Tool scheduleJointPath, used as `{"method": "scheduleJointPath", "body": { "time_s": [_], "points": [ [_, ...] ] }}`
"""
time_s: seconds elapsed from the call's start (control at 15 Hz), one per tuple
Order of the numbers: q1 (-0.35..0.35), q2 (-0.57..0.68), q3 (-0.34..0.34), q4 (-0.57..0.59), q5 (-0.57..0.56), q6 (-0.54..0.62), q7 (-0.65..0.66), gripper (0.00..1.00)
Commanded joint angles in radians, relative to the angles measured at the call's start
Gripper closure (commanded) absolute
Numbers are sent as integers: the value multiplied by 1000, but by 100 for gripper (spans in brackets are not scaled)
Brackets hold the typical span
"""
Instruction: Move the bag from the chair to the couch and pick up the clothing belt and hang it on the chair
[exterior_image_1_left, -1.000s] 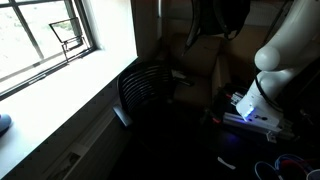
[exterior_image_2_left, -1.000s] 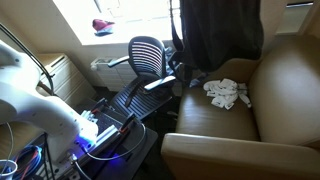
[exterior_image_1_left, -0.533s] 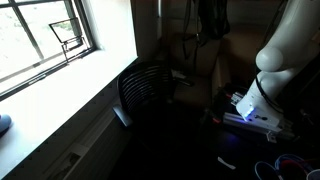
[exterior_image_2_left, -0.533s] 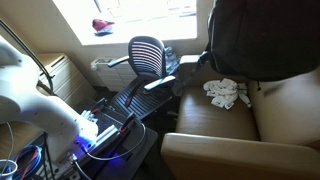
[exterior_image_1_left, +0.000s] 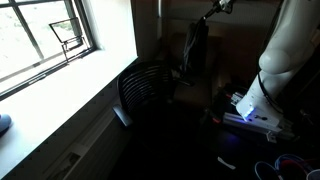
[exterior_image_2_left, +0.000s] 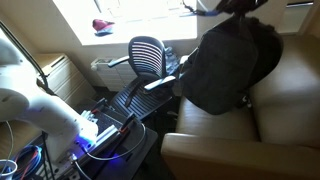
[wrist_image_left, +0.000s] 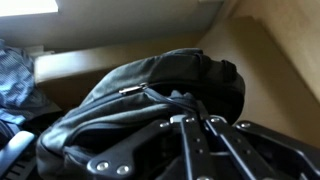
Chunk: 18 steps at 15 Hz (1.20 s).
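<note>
The seat of the couch lies below the robot's gripper, so the gripper will lower the dark bag (exterior_image_2_left: 226, 62) onto that seat and let go of the bag's top.
My gripper (exterior_image_2_left: 224, 5) is shut on the top of the dark bag (exterior_image_2_left: 226, 62) and holds it hanging over the seat of the brown-tan couch (exterior_image_2_left: 292, 105). In the wrist view my closed fingers (wrist_image_left: 188, 124) pinch the bag (wrist_image_left: 150, 95) at its top, with couch upholstery (wrist_image_left: 275, 55) behind it. The black slatted chair (exterior_image_2_left: 148, 55) stands beside the couch's arm, its seat bare; it also shows in an exterior view (exterior_image_1_left: 150, 88), with the bag (exterior_image_1_left: 193, 50) hanging behind it. The clothing belt does not show in any view.
A bright window sill with a red object (exterior_image_2_left: 103, 25) lies behind the chair. The robot base with a blue light (exterior_image_2_left: 100, 135) and cables stands in front of the chair. A window (exterior_image_1_left: 40, 40) fills one side of the dark exterior view.
The bag has moved across and down from high in front of the couch's back to over the seat. It now covers the white cloth that lay on the seat.
</note>
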Motion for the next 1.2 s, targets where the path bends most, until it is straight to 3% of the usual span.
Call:
{"method": "scheduleJointPath", "body": {
  "time_s": [0.0, 0.13, 0.33, 0.4, 0.47, 0.53, 0.8, 0.87, 0.93, 1.13],
  "points": [
    [144, 81, -77, -124, 130, 278, -100, 100],
    [207, 162, -72, -170, 313, 449, -212, 100],
    [191, 296, 48, -155, 583, 696, -359, 100],
    [208, 365, 51, -120, 670, 752, -393, 100],
    [222, 431, 46, -108, 700, 785, -380, 73],
    [151, 304, 115, -157, 622, 752, -380, 97],
    [165, 422, 115, -114, 664, 812, -386, 73],
    [164, 423, 114, -109, 665, 813, -387, 48],
    [245, 409, 37, -113, 681, 778, -373, 47],
    [300, 434, -30, 7, 710, 905, -333, 26]
  ]
}}
